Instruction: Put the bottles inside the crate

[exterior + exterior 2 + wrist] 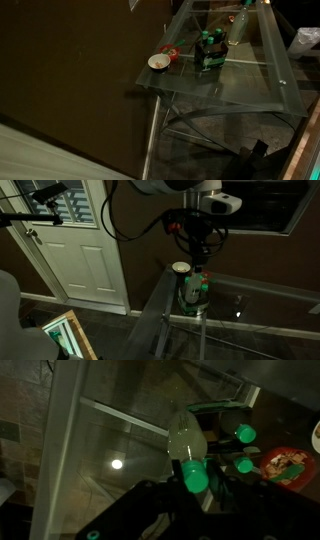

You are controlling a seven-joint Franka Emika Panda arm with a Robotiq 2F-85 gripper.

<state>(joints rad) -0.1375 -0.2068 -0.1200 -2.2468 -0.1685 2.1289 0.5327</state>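
Note:
My gripper moves toward the right in the wrist view next, then down into the crate's empty slot (220, 43) (211, 428) to release the bottle, as it still hangs outside.
In the wrist view my gripper (196, 480) is shut on a bottle (185, 440) with a pale green body, its bright green cap between the fingers. The dark crate (232, 448) lies just right of it, with two more green-capped bottles (243, 432) standing inside. In an exterior view my gripper (200, 256) holds the bottle up beside the crate (192, 296), which stands in from the near corner of the glass table. In an exterior view the crate (209, 60) shows green bottle tops (206, 39); the gripper is hard to make out there.
A round white bowl (158, 62) (181, 268) sits near the table corner, close to the crate. A red object (172, 52) (285, 463) lies between them. The bottle (238, 27) is in my gripper, above the glass table (250, 85). A white door (85, 250) is behind.

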